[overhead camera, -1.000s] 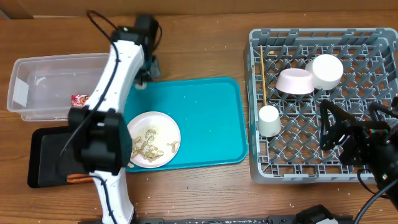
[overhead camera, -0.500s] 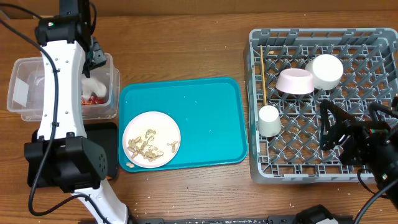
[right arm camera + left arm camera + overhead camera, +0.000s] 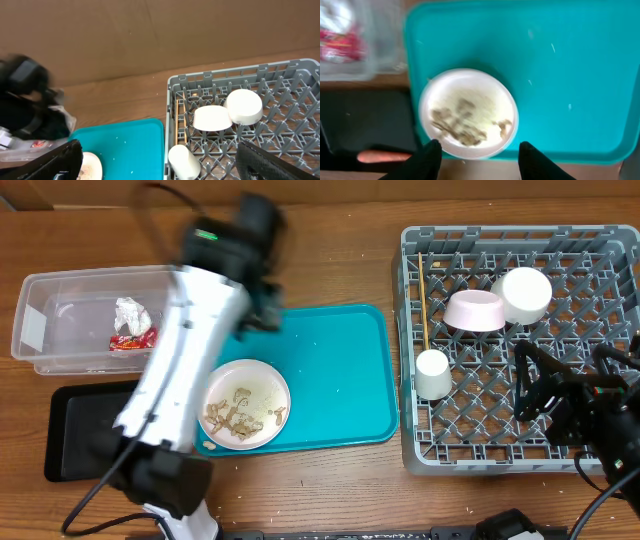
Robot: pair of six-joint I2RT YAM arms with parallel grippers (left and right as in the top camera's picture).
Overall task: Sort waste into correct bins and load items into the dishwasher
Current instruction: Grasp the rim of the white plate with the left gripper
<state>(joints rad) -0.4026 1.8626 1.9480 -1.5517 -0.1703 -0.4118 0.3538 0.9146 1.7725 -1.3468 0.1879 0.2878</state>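
Next, my left gripper moves down onto the white plate's rim facing the rack, since that rim lies below it and to its right in the overhead view.
My left gripper [image 3: 262, 305] is open and empty, blurred, above the teal tray's left part. In the left wrist view its gripper [image 3: 480, 162] hangs over the near rim of the white plate [image 3: 467, 112], which holds beige food scraps [image 3: 462, 125]. The crumpled white wrapper [image 3: 130, 313] and the red wrapper [image 3: 130, 338] lie in the clear tub [image 3: 60, 288]. The carrot [image 3: 385, 156] lies on the black tray [image 3: 80, 430]. My right gripper [image 3: 535, 385] is open and empty over the grey dish rack [image 3: 600, 240]. The rack holds a pink bowl [image 3: 473, 310], a white bowl [image 3: 527, 292], a cup [image 3: 433, 373] and chopsticks [image 3: 423, 300].
The teal tray [image 3: 340, 370] lies between the bins and the rack, with a few crumbs on it. My left arm [image 3: 185, 380] stretches across the black tray and the teal tray's left edge. Bare wooden table lies behind and in front.
My left gripper swung from over the clear tub rightward to over the teal tray. The white wrapper it held now lies in the tub. The right arm has not moved.
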